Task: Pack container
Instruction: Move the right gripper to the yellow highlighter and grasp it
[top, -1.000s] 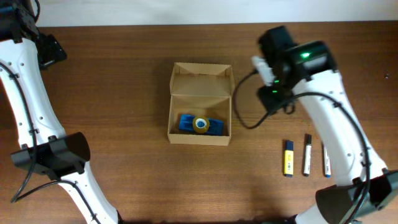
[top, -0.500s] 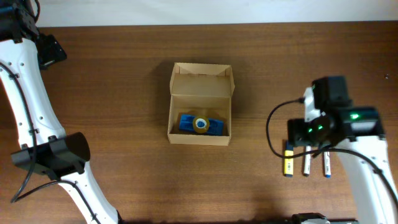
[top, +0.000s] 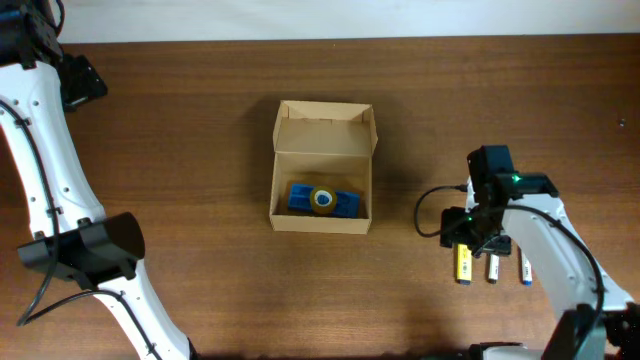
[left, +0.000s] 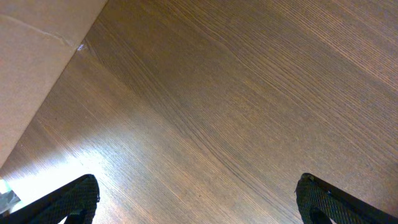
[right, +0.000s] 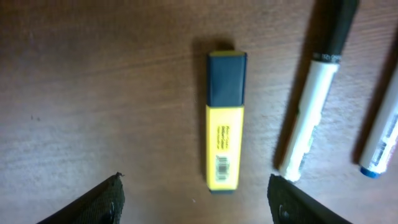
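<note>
The highlighter (top: 463, 264) lines up between my fingers, so my right gripper lowers onto the highlighter's body near its cap next.
The brown cardboard container (top: 322, 176) stands open at the table's middle, its flap lid folded back. Inside lie a flat blue case (top: 300, 198) and a roll of tape (top: 322, 200). A yellow highlighter (top: 463, 264) (right: 224, 124) lies on the table at the right, beside a black-capped white marker (top: 492, 268) (right: 314, 106) and a blue-tipped pen (top: 524, 270) (right: 380, 137). My right gripper (right: 198, 202) (top: 478, 240) is open and empty, hovering over the highlighter, which lies between its fingers' line. My left gripper (left: 198, 202) is open and empty over bare wood at the far left.
A pale cardboard-coloured surface (left: 37, 68) fills the top left corner of the left wrist view. The left arm's base (top: 85, 250) stands at the left front. A black cable (top: 435, 215) loops beside the right wrist.
My right arm has swung from beside the container's right wall down to the pens at the right and now sits lower over the highlighter. The left arm has not moved.
</note>
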